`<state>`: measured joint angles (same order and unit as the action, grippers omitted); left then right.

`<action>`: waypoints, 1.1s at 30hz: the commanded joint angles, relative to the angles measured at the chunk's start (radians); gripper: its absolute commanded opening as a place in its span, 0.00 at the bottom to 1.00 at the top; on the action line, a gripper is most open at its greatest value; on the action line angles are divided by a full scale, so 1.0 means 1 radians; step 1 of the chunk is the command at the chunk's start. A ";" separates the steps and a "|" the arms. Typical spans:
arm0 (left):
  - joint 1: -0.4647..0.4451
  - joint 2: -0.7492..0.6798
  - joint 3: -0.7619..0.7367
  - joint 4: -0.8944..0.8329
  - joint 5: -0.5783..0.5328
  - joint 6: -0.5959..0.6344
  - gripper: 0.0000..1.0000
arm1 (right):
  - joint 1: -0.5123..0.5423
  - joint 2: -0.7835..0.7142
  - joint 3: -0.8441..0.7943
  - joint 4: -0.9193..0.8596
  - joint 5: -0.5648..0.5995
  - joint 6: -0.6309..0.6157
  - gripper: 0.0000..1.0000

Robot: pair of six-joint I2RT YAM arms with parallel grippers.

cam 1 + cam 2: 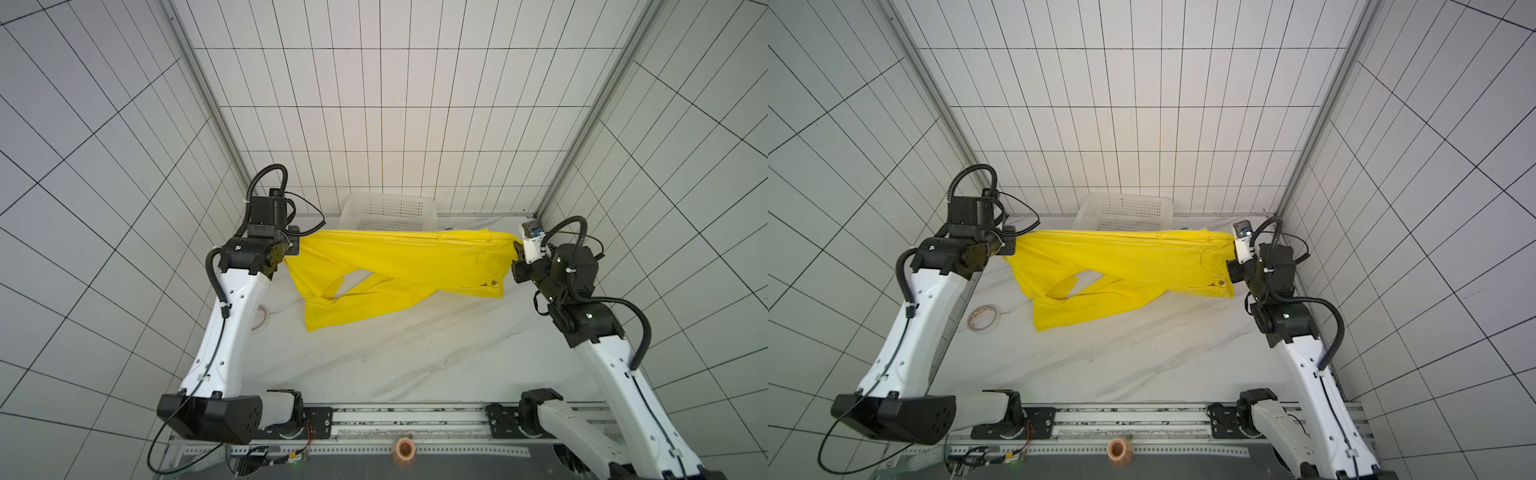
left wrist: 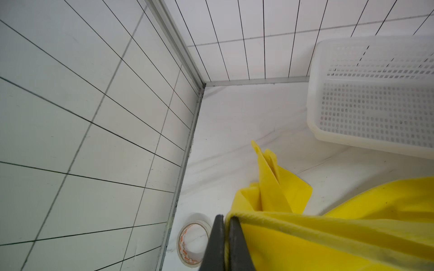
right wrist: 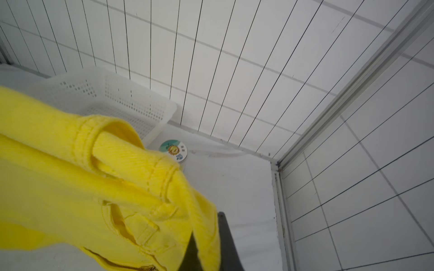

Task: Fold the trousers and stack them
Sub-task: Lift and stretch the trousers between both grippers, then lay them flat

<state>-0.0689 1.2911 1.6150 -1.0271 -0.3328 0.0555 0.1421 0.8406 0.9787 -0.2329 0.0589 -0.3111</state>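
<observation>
Next, my left gripper lowers to the tabletop (image 2: 332, 163) before the basket's near edge and releases the trouser leg, since the stretched trousers still hang above the table.
The bright yellow trousers (image 1: 399, 266) (image 1: 1121, 266) hang stretched between my two grippers above the white table, in both top views. The waist with its small round button (image 1: 493, 282) is at the right, and the legs droop and cross down to the table at the left. My left gripper (image 1: 291, 249) (image 2: 225, 218) is shut on a hem edge of the yellow cloth (image 2: 328, 234). My right gripper (image 1: 517, 245) (image 3: 209, 225) is shut on the waistband (image 3: 70, 176), which drapes over one finger.
A white perforated basket (image 1: 353, 208) (image 2: 314, 105) stands at the back wall, just behind the stretched trousers. A tape roll (image 1: 983, 318) (image 2: 182, 244) lies beside the left arm. A small round tin (image 3: 173, 150) sits just beside the basket's right end. Grid walls close three sides.
</observation>
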 commanded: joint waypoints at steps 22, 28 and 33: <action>-0.192 0.587 -0.025 0.272 0.111 -0.055 0.00 | -0.231 0.257 -0.193 0.167 0.197 0.007 0.00; -0.253 0.770 0.115 0.204 0.060 -0.046 0.03 | -0.282 0.419 -0.169 0.218 0.195 0.029 0.00; -0.256 0.778 0.110 0.156 0.063 -0.048 0.17 | -0.300 0.558 -0.133 0.230 0.204 0.072 0.00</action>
<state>-0.3374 2.0747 1.7130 -0.8265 -0.2379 0.0174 -0.1329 1.3457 0.8299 -0.0360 0.2134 -0.2798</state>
